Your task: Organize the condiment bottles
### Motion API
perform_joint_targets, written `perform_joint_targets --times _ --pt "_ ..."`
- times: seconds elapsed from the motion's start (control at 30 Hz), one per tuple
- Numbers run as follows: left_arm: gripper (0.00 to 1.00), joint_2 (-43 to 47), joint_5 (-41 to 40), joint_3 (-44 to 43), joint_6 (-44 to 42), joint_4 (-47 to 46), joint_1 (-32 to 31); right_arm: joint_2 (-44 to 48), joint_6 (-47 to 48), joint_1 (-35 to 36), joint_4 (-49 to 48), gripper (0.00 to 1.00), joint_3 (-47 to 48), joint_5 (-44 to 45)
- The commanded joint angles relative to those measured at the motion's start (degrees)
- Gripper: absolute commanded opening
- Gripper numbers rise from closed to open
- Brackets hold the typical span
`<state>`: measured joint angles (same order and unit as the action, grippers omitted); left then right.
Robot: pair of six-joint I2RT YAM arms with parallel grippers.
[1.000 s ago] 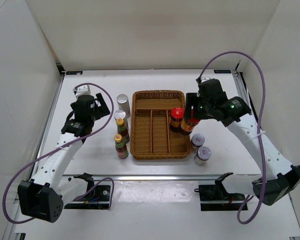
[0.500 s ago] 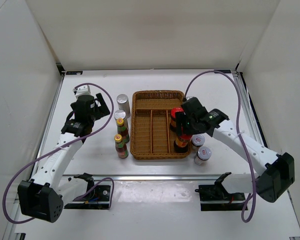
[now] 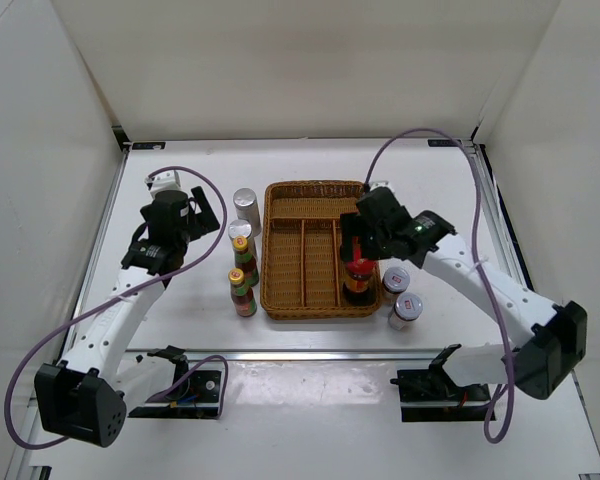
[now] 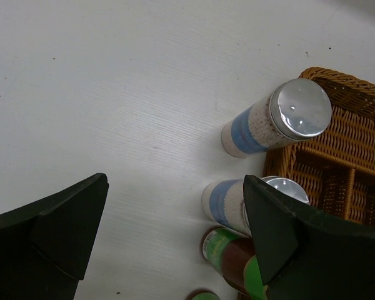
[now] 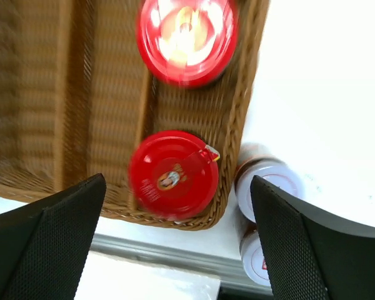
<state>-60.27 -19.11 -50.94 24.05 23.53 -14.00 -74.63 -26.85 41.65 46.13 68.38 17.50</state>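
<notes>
The robot's right gripper will move over and down around the farther grey-lidded jar (image 5: 274,177), since that jar stands outside the tray, below the right gripper and to its right in the top view.
Two red-lidded dark jars stand in the right compartment of the wicker tray (image 3: 315,187): the near one (image 5: 173,175) by the front wall, the far one (image 5: 186,37) behind it. My right gripper (image 5: 175,244) hovers open over the near jar (image 3: 358,287), fingers wide apart and not touching it. Two grey-lidded jars (image 3: 395,281) (image 3: 408,308) stand on the table right of the tray. Left of the tray are two silver-capped shakers (image 3: 245,203) (image 3: 240,229) and two yellow-capped bottles (image 3: 242,256) (image 3: 242,292). My left gripper (image 3: 187,215) hangs open and empty left of them.
The tray's left and middle compartments (image 3: 300,255) hold nothing. In the left wrist view the shakers (image 4: 269,122) (image 4: 228,203) and a green-labelled bottle (image 4: 228,250) stand against the tray's outer wall (image 4: 344,81). The table's near rail (image 3: 310,352) runs just in front of the tray.
My right gripper carried a red-lidded jar over the tray's right edge, set it at the front of the right compartment and opened off it. The left arm stayed still.
</notes>
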Motion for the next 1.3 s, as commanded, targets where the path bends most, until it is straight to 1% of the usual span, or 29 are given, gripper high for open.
perform_joint_targets --times 0.0,0.1,0.2,0.3,0.33,0.43,0.53,0.63,0.67,0.8,0.83,0.9,1.07,1.27 --pt "1.0 1.82 -1.19 0.4 -0.06 0.2 -0.06 5.37 0.92 0.19 4.39 1.0 7.02 6.05" --pt "1.0 1.82 -1.19 0.4 -0.06 0.73 -0.06 7.12 1.63 -0.95 7.04 1.0 8.34 9.74" --pt "1.0 0.51 -1.19 0.4 -0.06 0.73 -0.06 7.13 0.93 -3.23 10.64 1.0 7.57 10.45" --pt "1.0 -0.98 -1.19 -0.21 -0.06 0.73 -0.06 8.27 -1.36 -6.57 11.26 1.0 3.53 8.09" --pt "1.0 -0.99 -1.19 -0.82 -0.06 0.73 -0.06 9.14 -1.97 -7.19 11.26 0.98 2.38 7.21" --pt "1.0 -2.31 -1.19 -2.14 -0.06 0.73 -0.06 10.38 -2.77 -8.51 10.74 0.96 -1.92 4.66" --pt "1.0 -3.36 -0.66 -2.85 -0.06 1.25 -0.06 10.38 -3.29 -9.74 10.03 0.96 -5.53 2.99" --pt "1.0 -2.84 -0.14 -2.85 -0.06 1.26 -0.06 10.38 -3.91 -11.06 10.03 0.94 -8.52 2.98" --pt "1.0 -2.84 -0.13 -2.85 0.46 1.26 -0.06 10.38 -3.91 -11.58 8.73 0.93 -9.31 2.37" --pt "1.0 -3.53 -0.13 -2.85 0.47 1.26 -0.06 10.91 -2.25 -15.44 4.68 0.93 -12.48 -2.02" --pt "1.0 -4.06 -0.13 -2.85 0.47 1.26 -0.06 10.91 -1.72 -16.07 3.71 0.92 -13.0 -4.55" --pt "1.0 -4.07 -0.13 -3.38 0.47 1.26 -0.06 8.9 -1.02 -17.21 1.17 0.92 -13.88 -6.5" --pt "1.0 -4.07 0.39 -3.38 0.47 1.26 -0.06 4.15 0.04 -19.41 -2.18 0.88 -14.94 -10.37" --pt "1.0 -4.59 1.54 -3.38 0.47 1.26 -0.06 -0.86 -0.48 -19.41 -4.29 0.84 -14.41 -11.08"
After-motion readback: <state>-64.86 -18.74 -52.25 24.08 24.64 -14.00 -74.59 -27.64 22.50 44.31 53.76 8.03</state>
